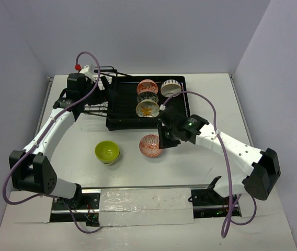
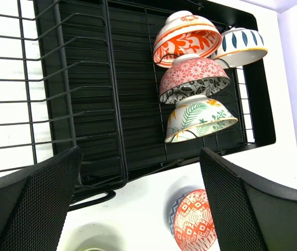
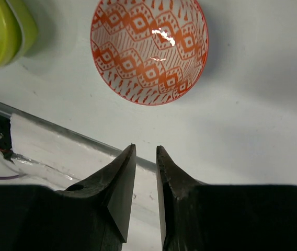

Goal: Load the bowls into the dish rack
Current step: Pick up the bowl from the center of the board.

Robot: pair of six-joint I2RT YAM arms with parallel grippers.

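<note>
The red-orange bowl's rim (image 1: 160, 150) is thin and fits between the right gripper's fingers, so the right gripper needs to move down onto it, on the side away from the lime green bowl (image 1: 107, 151).
The black dish rack (image 1: 122, 104) stands at the back, with its wire basket (image 2: 28, 78) on the left. Several patterned bowls stand on edge in it, among them an orange-and-white one (image 2: 185, 34) and a white leaf-patterned one (image 2: 201, 117). A red-orange patterned bowl (image 1: 151, 146) and a lime green bowl (image 1: 107, 151) sit upright on the table in front of the rack. My right gripper (image 1: 165, 137) hovers just right of the red-orange bowl (image 3: 148, 49), empty, jaws a narrow gap apart. My left gripper (image 1: 100, 86) is wide open and empty over the basket. No plain cream-pink bowl shows.
A metal rail with white tape (image 1: 146, 198) runs along the table's near edge. Grey walls close in the table at the back and on both sides. Purple cables hang from both arms.
</note>
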